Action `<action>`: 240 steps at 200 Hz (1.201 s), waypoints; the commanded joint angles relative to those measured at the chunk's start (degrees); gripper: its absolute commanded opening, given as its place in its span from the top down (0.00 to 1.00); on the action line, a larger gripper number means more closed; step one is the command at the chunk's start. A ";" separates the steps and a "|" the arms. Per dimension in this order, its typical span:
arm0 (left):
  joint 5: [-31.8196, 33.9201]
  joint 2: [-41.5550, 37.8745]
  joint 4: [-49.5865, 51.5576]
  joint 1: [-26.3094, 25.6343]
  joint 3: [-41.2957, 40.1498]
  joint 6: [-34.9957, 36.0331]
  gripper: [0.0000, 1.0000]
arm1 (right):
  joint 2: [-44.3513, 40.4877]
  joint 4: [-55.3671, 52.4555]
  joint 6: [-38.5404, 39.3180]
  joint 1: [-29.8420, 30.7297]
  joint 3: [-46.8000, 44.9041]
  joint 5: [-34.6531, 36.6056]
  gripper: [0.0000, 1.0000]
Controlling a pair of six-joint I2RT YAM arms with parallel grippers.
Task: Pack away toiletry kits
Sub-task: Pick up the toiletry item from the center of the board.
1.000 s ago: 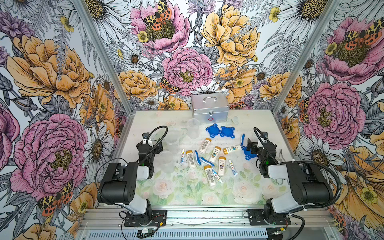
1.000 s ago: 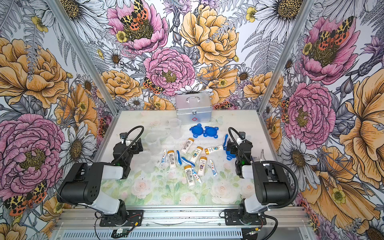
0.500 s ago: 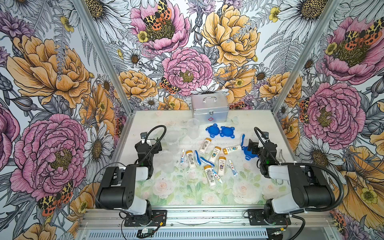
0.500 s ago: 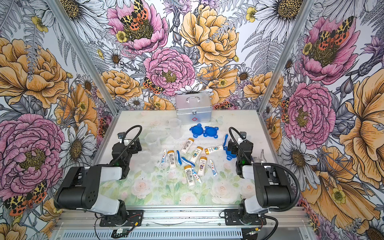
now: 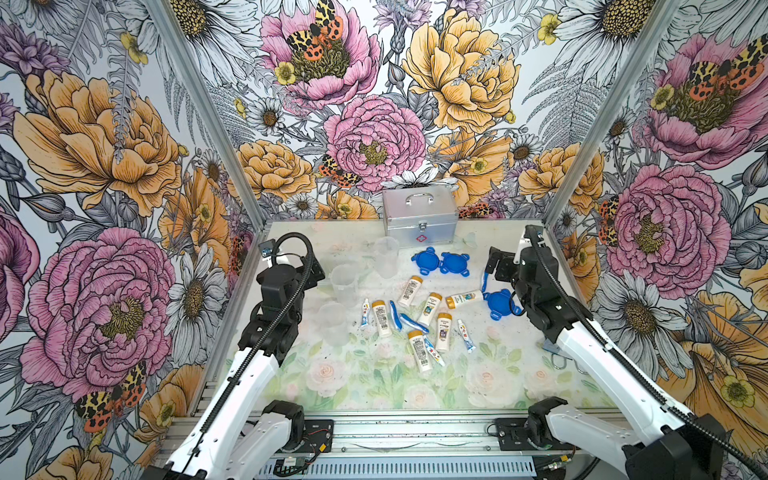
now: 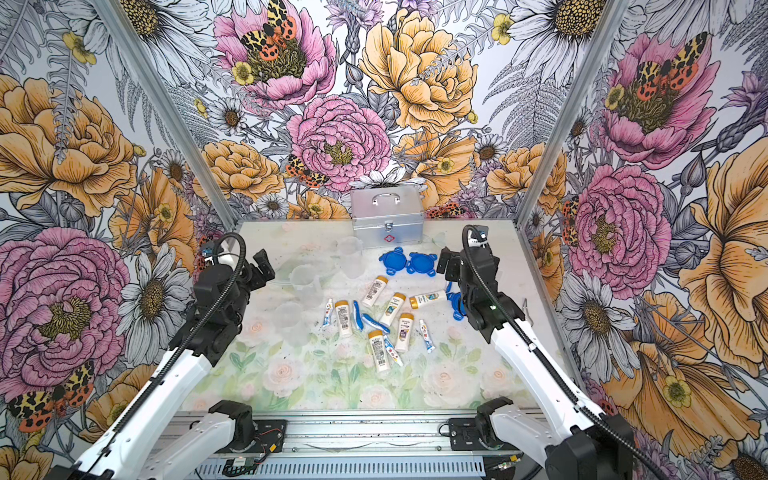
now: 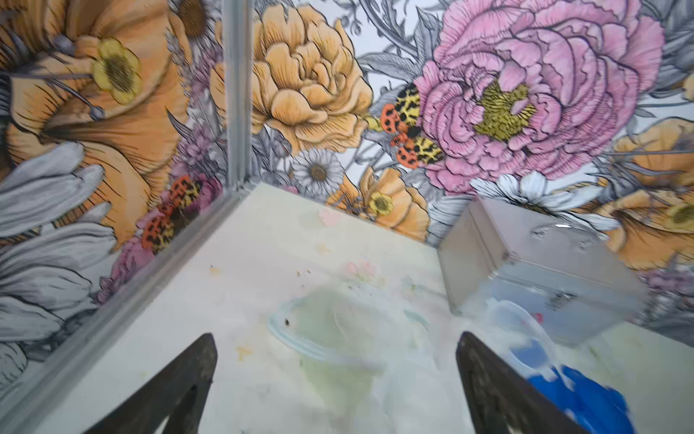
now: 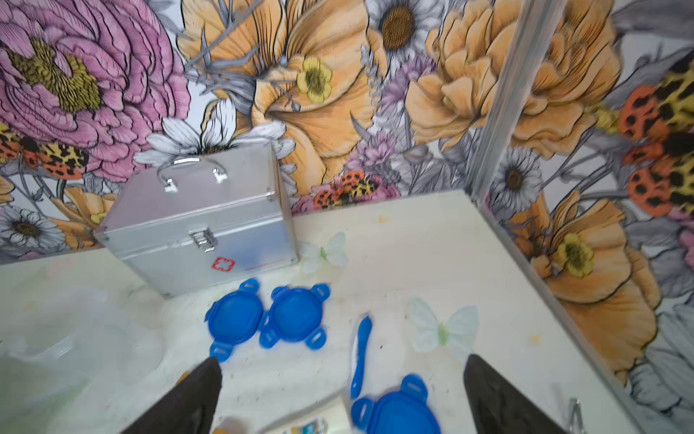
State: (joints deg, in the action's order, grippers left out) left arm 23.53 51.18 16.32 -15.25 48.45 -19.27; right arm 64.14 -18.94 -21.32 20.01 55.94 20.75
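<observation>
The robot's right gripper should swing back and turn down to close on the capless end of the bottle nearest the robot's base, because that end sticks out clear of the cluster.
The toiletry kits lie loose on the table. Several white bottles with orange caps, small tubes and blue toothbrushes cluster mid-table. Two blue lids lie side by side before the case, and a third lid sits by the right arm beside another toothbrush. Clear cups stand at the left of the cluster. My left gripper hangs open beside the cups, holding nothing. My right gripper is open above the third lid, also holding nothing.
A shut silver metal case with a handle and red cross stands against the back wall. Flowered walls with metal posts close in the table on three sides. A metal tool with finger loops lies near the right arm.
Both arms have unfolded and lifted, carrying the grippers up and toward the back of the table. Both grippers stayed open. Nothing on the table has moved.
</observation>
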 commanded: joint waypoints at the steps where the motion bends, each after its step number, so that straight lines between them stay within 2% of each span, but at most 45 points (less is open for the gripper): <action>1: 2.27 3.80 28.47 -6.61 11.05 -10.90 0.01 | 8.68 -21.09 -9.74 5.48 5.26 -3.18 0.00; 10: 1.87 6.39 33.58 -10.16 14.99 -14.44 0.01 | 11.38 -21.74 -10.34 7.67 6.44 -6.22 0.00; 26: -3.40 11.83 40.00 -15.83 22.07 -19.09 0.01 | 15.07 -24.55 -13.39 10.29 8.57 -12.99 0.00; 38: -5.15 16.07 44.25 -20.30 27.13 -21.11 0.01 | 16.25 -26.31 -14.30 13.25 9.26 -14.82 0.00; 58: -9.99 20.55 48.02 -23.13 31.27 -24.53 0.01 | 17.67 -29.23 -14.32 16.43 9.49 -18.84 0.00; 77: -15.39 21.16 47.76 -23.09 30.38 -27.97 0.01 | 17.92 -31.30 -13.40 20.90 8.71 -18.96 0.01; 98: -18.90 20.93 47.89 -22.83 28.73 -26.61 0.01 | 20.04 -31.49 -14.66 28.02 8.18 -17.71 0.02; 115: -24.30 19.16 47.89 -20.76 26.03 -26.31 0.01 | 24.01 -31.40 -17.59 32.91 9.81 -17.79 0.04; 160: -29.01 12.78 47.92 -17.52 18.72 -24.98 0.01 | 33.86 -31.68 -22.44 41.26 15.04 -16.63 0.12; 174: -29.91 11.42 47.89 -16.48 17.75 -24.19 0.01 | 34.65 -31.80 -23.43 41.70 14.89 -15.84 0.17; 205: -31.58 8.94 47.93 -13.53 15.68 -23.71 0.01 | 36.86 -31.78 -23.14 41.04 15.10 -15.48 0.22; 240: -31.91 8.01 48.56 -12.87 15.77 -23.40 0.01 | 39.51 -31.63 -22.00 39.99 14.28 -15.61 0.28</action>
State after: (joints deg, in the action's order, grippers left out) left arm -6.63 60.14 64.38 -28.60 64.38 -43.94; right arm 101.65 -50.35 -43.57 60.66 69.69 3.81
